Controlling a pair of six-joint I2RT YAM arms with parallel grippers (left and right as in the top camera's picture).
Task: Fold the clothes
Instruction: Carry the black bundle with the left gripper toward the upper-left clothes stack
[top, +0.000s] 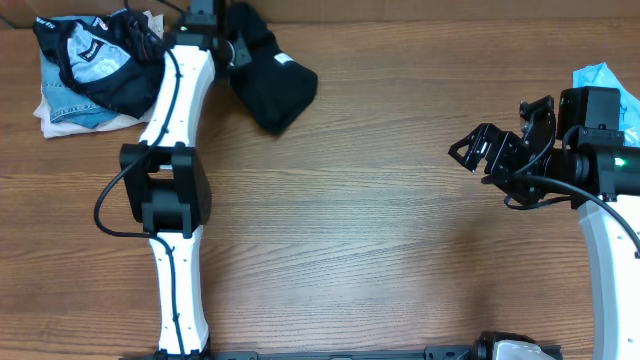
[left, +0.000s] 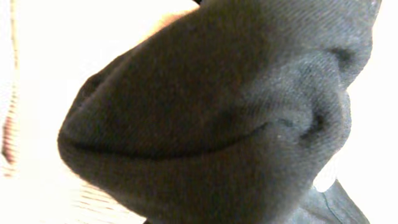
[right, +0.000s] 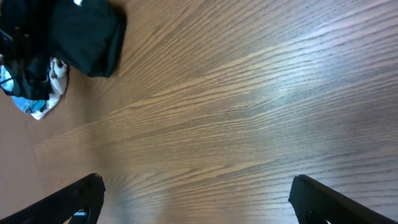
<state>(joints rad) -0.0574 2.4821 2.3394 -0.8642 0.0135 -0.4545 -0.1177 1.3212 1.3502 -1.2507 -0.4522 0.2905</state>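
My left gripper needs to swing the T-shirt (top: 272, 88) to the left in the overhead view next and let go of it there, because the heap of other clothes (top: 108, 72) is on that side of my left gripper.
A black T-shirt (top: 272, 88) hangs bunched from my left gripper above the far side of the table, its small white neck label (top: 283, 60) facing up. My left gripper (top: 228, 46) is at the shirt's left end and shut on the fabric. In the left wrist view, black T-shirt cloth (left: 205, 124) fills the frame and hides the fingers. My right gripper (top: 470, 150) hovers open over bare wood at the right, far from the shirt. Its two black fingertips (right: 84, 196) stand wide apart with nothing between them. The right wrist view also shows the black T-shirt (right: 87, 37) at the top left.
A heap of other clothes (top: 90, 65), black-and-pale-blue patterned, denim and white, sits in the far left corner beside the left arm. A light blue garment (top: 603, 82) shows at the right edge behind the right arm. The wooden table (top: 380, 240) lies between the arms.
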